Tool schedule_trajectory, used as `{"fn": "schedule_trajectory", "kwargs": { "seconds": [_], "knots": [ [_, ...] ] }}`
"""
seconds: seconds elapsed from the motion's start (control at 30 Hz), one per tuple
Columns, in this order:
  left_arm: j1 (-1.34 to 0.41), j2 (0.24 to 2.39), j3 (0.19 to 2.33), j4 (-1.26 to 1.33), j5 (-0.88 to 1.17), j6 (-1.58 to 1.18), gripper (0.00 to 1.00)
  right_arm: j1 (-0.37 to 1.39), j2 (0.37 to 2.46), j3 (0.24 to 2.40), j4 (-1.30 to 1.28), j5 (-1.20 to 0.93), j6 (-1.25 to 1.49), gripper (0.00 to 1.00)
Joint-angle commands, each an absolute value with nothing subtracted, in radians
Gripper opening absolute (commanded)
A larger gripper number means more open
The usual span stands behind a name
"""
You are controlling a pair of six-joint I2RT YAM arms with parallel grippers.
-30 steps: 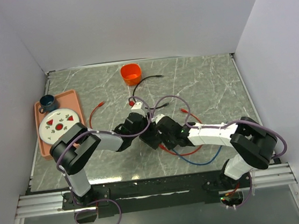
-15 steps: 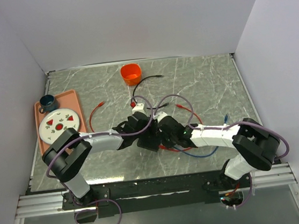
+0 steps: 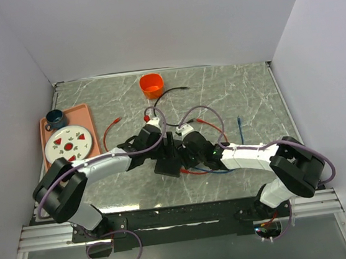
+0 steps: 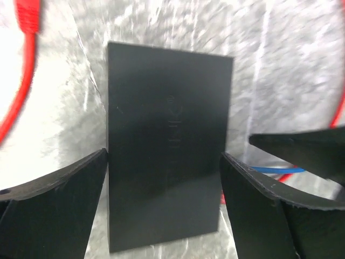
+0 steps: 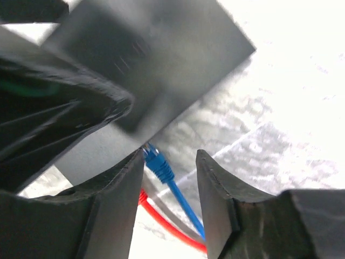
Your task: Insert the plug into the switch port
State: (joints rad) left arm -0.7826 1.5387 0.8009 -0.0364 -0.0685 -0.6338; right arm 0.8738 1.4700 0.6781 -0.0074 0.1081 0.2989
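Observation:
The red plug's boot (image 4: pixel 28 20) is beyond the fingers of my left gripper. I should move my left gripper off the box (image 4: pixel 170 145), outward and to the left in the top view, onto the boot.
The flat black box (image 4: pixel 170 145) lies on the marble table, seen in the top view as the black box (image 3: pixel 166 166) between the two arms. My left gripper (image 4: pixel 163 154) is open over it, one finger along each long side. A blue plug (image 5: pixel 158 162) on a blue cable (image 3: pixel 241 131) has its clear tip against the box's narrow edge (image 5: pixel 135 135). The switch port itself is hidden there. My right gripper (image 5: pixel 170 156) is open around the plug, which lies close to the left finger with a gap to the right one.
A red cable (image 5: pixel 167 226) runs under the blue one beside the box. Another red cable (image 3: pixel 108 134) and a black cable (image 3: pixel 172 92) lie farther back. An orange cup (image 3: pixel 151 84) stands at the rear. A pink tray (image 3: pixel 48 128) with plate and mug sits left.
Both grippers have opened; the right one has let go of the blue plug. The left arm has drawn back to the left, away from the middle, and the blue cable's free end has swung to the back left.

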Motion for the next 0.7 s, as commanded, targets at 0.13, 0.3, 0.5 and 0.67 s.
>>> {"fn": "schedule_trajectory", "kwargs": {
  "seconds": [0.13, 0.3, 0.5, 0.67],
  "knots": [
    [-0.675, 1.436, 0.92, -0.092, -0.052, -0.505, 0.86, 0.873, 1.342, 0.68, 0.087, 0.163, 0.327, 0.61],
    [-0.624, 1.532, 0.969, -0.121, -0.123, -0.457, 0.84, 0.873, 1.289, 0.669, 0.061, 0.19, 0.331, 0.65],
    [-0.603, 1.676, 1.011, -0.121, -0.176, -0.456, 0.77, 0.87, 1.215, 0.655, 0.038, 0.207, 0.33, 0.68],
    [-0.603, 1.752, 1.022, -0.092, -0.196, -0.463, 0.73, 0.868, 1.16, 0.637, 0.031, 0.219, 0.327, 0.69]
  ]
}}
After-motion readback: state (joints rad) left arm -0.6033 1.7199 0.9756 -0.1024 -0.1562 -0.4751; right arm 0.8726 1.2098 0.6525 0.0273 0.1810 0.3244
